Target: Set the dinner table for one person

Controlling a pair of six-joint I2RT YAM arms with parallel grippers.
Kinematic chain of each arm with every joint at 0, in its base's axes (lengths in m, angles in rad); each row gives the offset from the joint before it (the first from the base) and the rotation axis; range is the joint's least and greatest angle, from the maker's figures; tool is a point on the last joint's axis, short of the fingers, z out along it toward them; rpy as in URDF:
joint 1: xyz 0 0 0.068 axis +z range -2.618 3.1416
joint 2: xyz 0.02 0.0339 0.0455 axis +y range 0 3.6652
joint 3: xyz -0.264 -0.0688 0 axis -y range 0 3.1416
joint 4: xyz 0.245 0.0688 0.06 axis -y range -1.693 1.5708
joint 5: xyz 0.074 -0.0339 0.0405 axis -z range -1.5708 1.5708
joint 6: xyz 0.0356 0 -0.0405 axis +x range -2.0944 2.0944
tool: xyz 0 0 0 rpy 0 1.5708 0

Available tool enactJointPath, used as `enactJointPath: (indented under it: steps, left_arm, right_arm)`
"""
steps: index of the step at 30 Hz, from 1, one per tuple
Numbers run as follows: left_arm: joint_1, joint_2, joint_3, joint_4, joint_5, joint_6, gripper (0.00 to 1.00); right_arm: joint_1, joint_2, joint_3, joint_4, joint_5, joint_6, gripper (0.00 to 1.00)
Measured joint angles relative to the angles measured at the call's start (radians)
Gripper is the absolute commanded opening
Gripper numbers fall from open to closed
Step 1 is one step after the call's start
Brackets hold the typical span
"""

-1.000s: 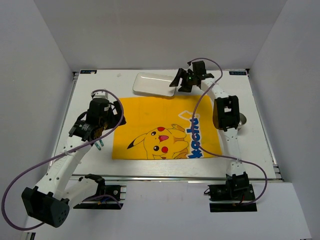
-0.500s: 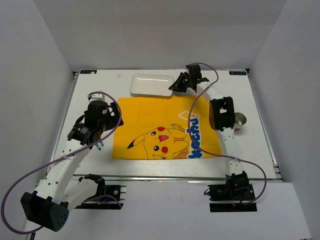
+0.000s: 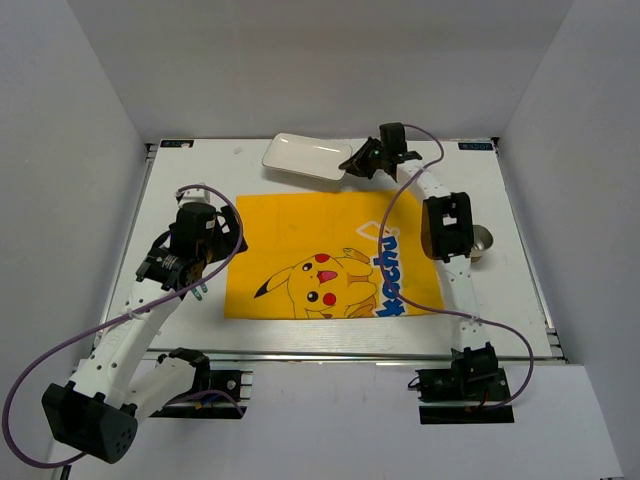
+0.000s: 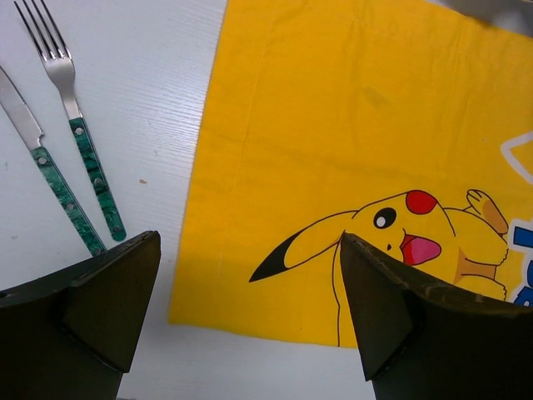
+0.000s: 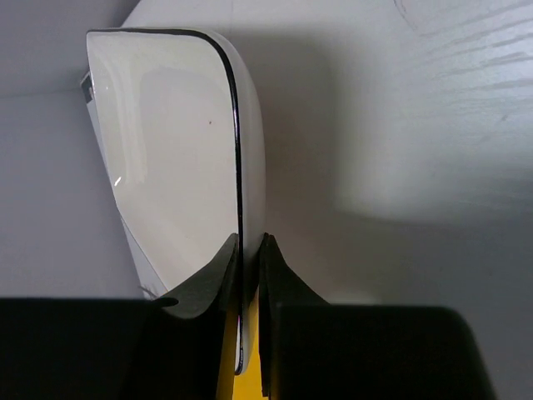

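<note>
I will next move the plate (image 3: 305, 157) back over the empty spot with my right gripper, lower it and let it go, because the placemat's bare middle (image 3: 330, 238) is below and back toward the base.
On the white dinner table (image 3: 510, 290) lies a yellow Pikachu placemat (image 3: 330, 230). At the table's back, a white rectangular plate (image 3: 305, 157) is tilted, and my right gripper (image 3: 352, 166) is shut on its right rim. The right wrist view shows that plate (image 5: 175, 150) edge-on, with the right gripper (image 5: 250, 242) pinching the dark-lined rim. My left gripper (image 3: 205, 262) hangs open over the placemat's left edge. In the left wrist view, the left gripper (image 4: 250, 250) frames the placemat (image 4: 333, 125) corner with nothing between its fingers.
A fork (image 4: 75, 117) and a knife (image 4: 42, 158) with green handles lie side by side on the table just left of the placemat. A small metal bowl (image 3: 482, 240) sits by the right arm. White walls enclose the table.
My right gripper went from open beside the plate to shut on its rim. The plate has tilted and shifted slightly. The left arm has barely moved.
</note>
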Motion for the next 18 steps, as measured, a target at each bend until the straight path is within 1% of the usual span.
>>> enactJointPath:
  steps: [3, 5, 10, 12, 14, 18]
  left_arm:
    - [0.0, 0.0, 0.0, 0.0, -0.001, -0.003, 0.98]
    - [0.0, 0.0, 0.0, 0.0, -0.003, -0.006, 0.98]
    - [0.0, 0.001, 0.0, -0.001, -0.013, -0.012, 0.98]
    - [0.0, 0.001, 0.0, -0.001, -0.018, -0.014, 0.98]
    - [0.0, 0.001, 0.0, -0.002, -0.024, -0.017, 0.98]
    - [0.0, 0.002, 0.0, -0.003, -0.032, -0.019, 0.98]
  right_arm:
    - [-0.017, -0.059, -0.017, -0.056, -0.001, 0.002, 0.0]
    - [-0.032, -0.144, -0.08, -0.096, -0.003, -0.011, 0.0]
    - [-0.072, -0.517, -0.425, -0.153, -0.006, -0.103, 0.0]
    - [-0.088, -0.652, -0.549, -0.142, -0.028, -0.137, 0.0]
    - [-0.095, -0.74, -0.628, -0.124, -0.064, -0.174, 0.0]
    - [-0.09, -0.839, -0.786, -0.053, -0.114, -0.247, 0.0]
